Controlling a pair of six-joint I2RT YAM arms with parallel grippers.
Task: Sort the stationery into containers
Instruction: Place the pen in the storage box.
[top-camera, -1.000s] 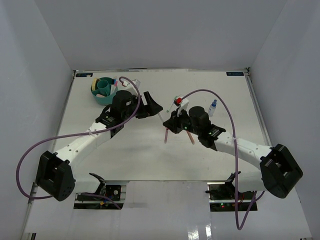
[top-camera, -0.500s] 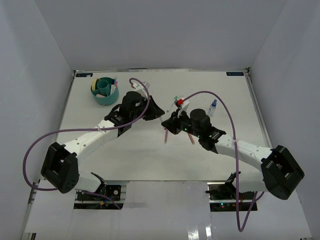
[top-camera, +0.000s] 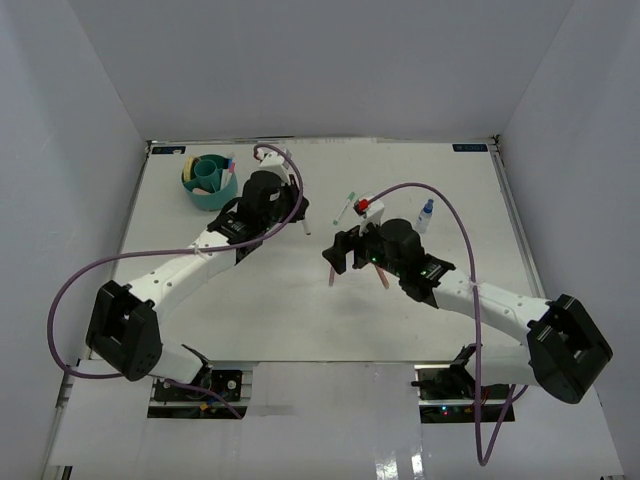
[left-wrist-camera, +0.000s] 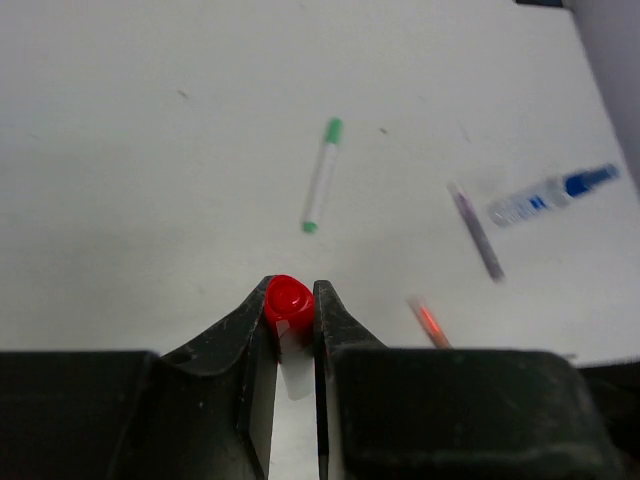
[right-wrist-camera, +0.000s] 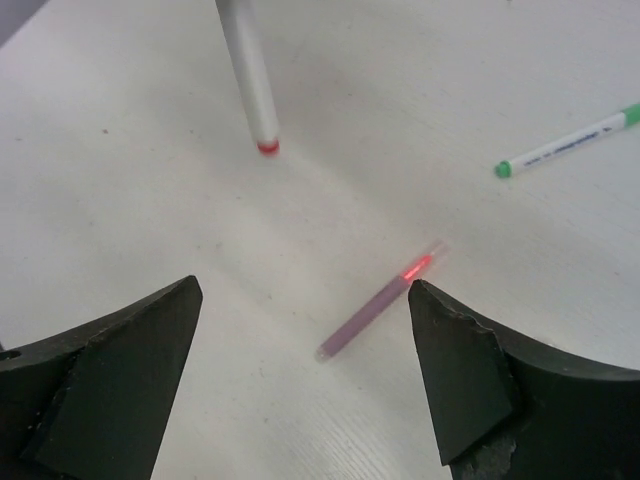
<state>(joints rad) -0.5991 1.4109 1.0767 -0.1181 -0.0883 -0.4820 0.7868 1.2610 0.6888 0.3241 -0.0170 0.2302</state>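
Note:
The left gripper swings over the organizer's marker slot (top-camera: 225, 177) to its left in the top view next and lowers to release, since other markers stand there.
My left gripper (top-camera: 299, 213) (left-wrist-camera: 290, 312) is shut on a white marker with a red cap (left-wrist-camera: 288, 298), whose lower end (right-wrist-camera: 251, 76) hangs above the table. My right gripper (top-camera: 340, 250) (right-wrist-camera: 305, 300) stands open over a purple pen (right-wrist-camera: 378, 300) (top-camera: 332, 272), touching nothing. A green-capped marker (top-camera: 350, 206) (left-wrist-camera: 322, 175) (right-wrist-camera: 570, 140) lies beyond it. A second purple pen (top-camera: 383, 277) lies near the right wrist, and a blue-capped bottle (top-camera: 425, 214) (left-wrist-camera: 550, 195) lies to the right. The teal organizer (top-camera: 208, 181) stands at the back left with a cream tape roll (top-camera: 190, 165) and a pink-capped marker (top-camera: 230, 163) in it.
White walls close off the table (top-camera: 250, 300) at the back and both sides. Purple cables loop from both arms. The right arm's forearm (top-camera: 470, 295) stretches across the right half of the table.
My left gripper shut on the red-capped marker while the right one still held it. The right gripper then opened and let go, and the left drew back left with the marker.

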